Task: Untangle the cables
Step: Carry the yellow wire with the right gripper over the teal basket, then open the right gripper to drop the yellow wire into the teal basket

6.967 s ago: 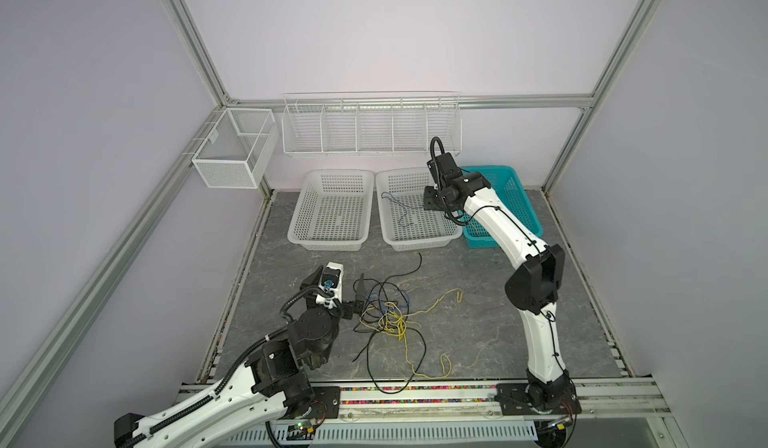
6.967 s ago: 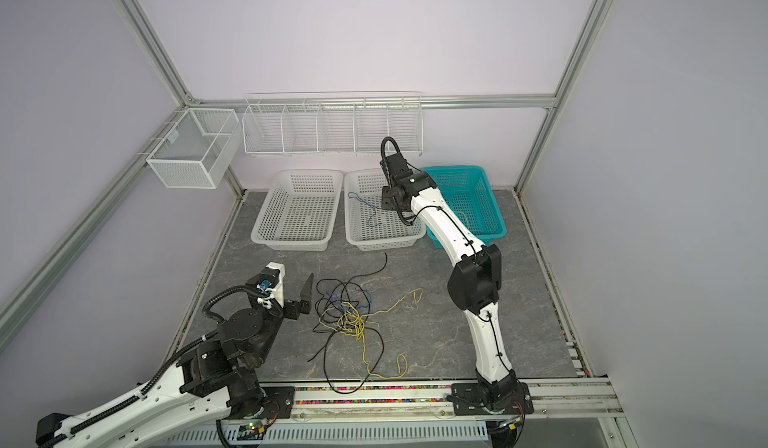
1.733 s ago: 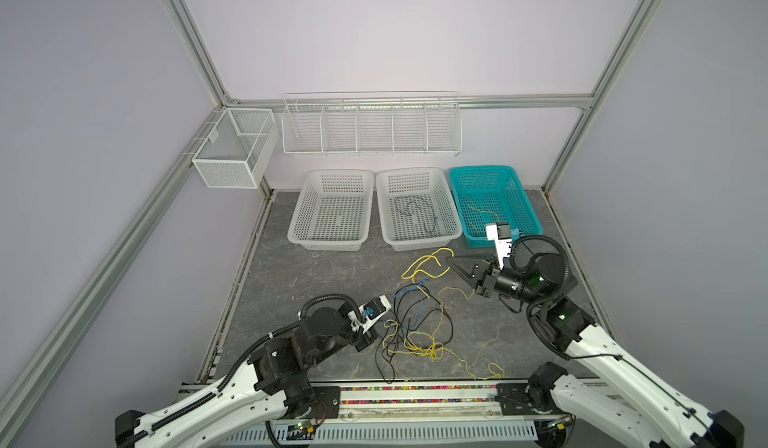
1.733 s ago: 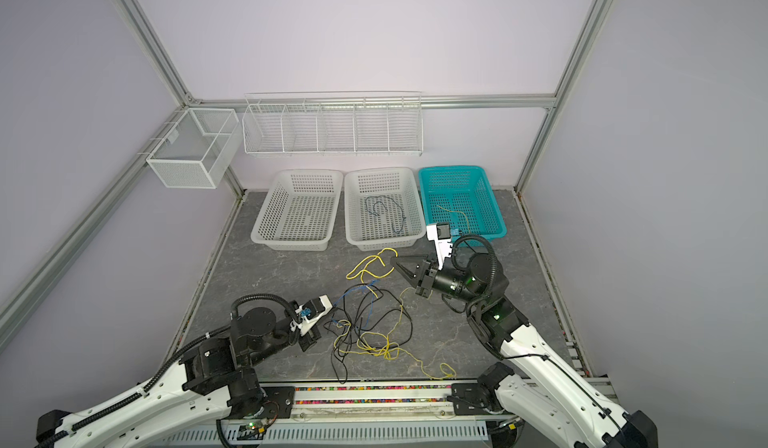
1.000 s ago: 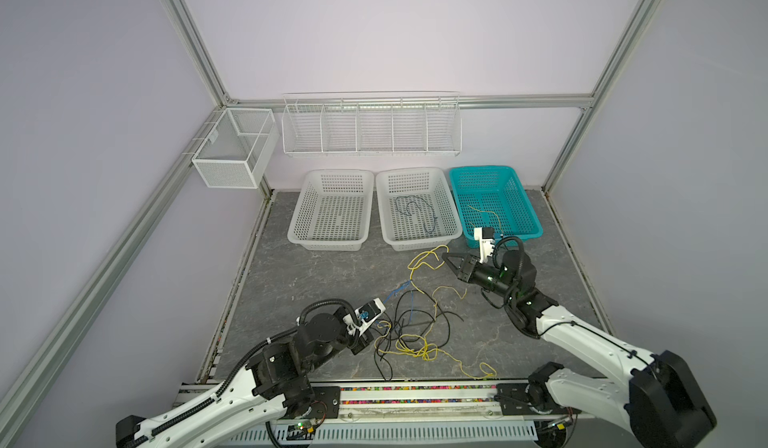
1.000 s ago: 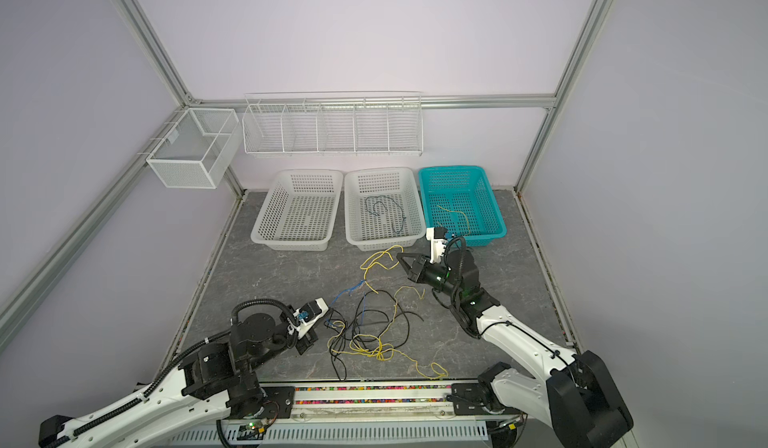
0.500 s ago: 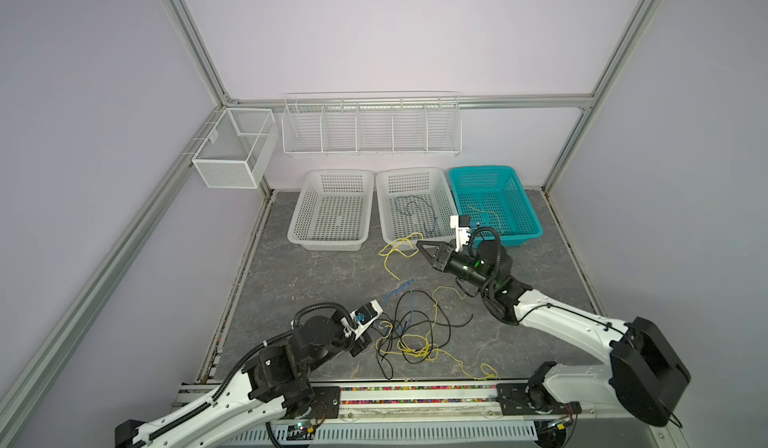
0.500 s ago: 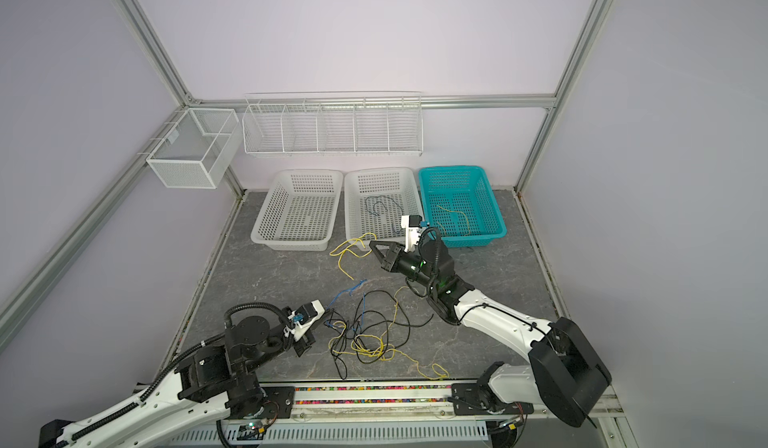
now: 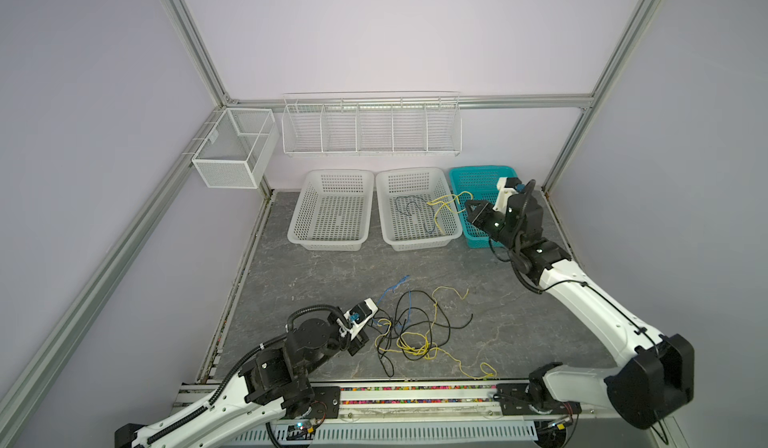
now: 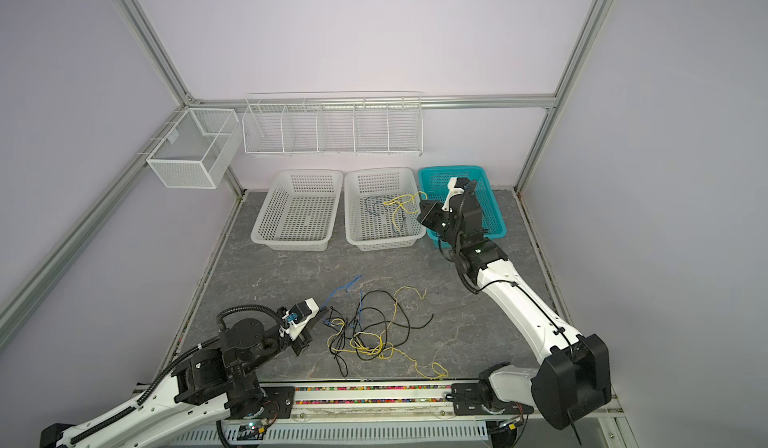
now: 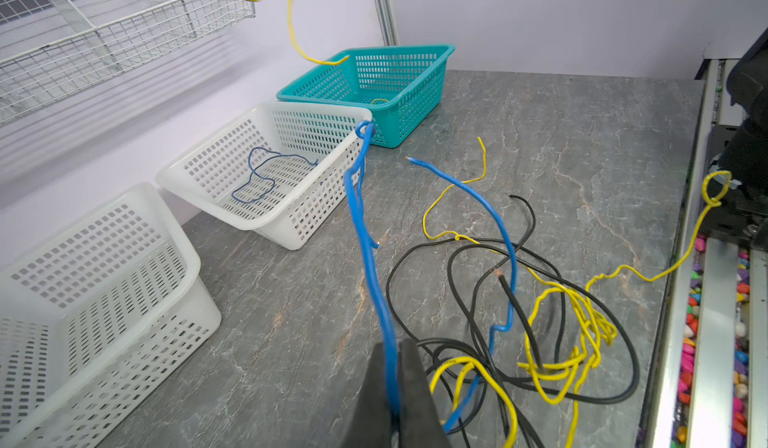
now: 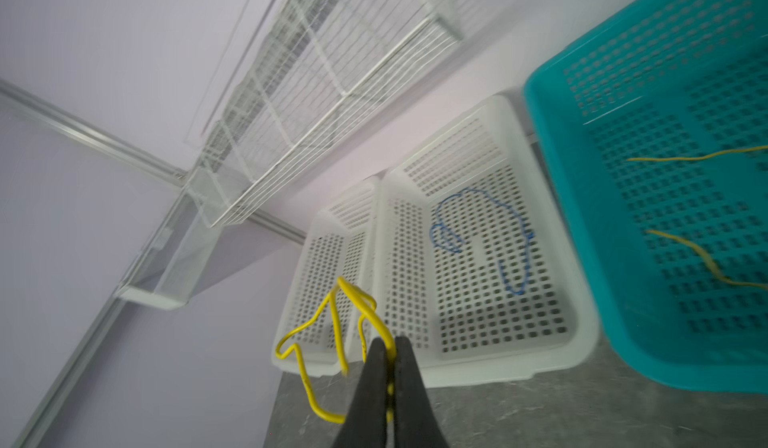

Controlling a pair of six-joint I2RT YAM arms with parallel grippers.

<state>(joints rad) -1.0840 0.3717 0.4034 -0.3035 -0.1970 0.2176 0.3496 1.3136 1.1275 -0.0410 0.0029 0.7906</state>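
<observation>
I need to move my right gripper sideways and down over the teal basket next and release the yellow cable, because that basket holds yellow wires and is beside and below.
The cables lie in a loose tangle of black, yellow and blue wires on the grey table, near its front; they also show in the other top view as cables. My left gripper sits low at the tangle's left edge, shut on a blue cable that rises from its jaws. My right gripper hangs at the back between the middle white basket and the teal basket. It is shut on a yellow cable whose loops dangle over the white basket.
One blue wire lies in the middle white basket, and yellow wires lie in the teal one. An empty white basket stands to their left. A wire rack hangs on the back wall and a mesh box on the left side rail.
My right gripper has swung back and to the right, lifting the yellow cable clear of the tangle up to the baskets. The left gripper has stayed by the tangle with the blue cable.
</observation>
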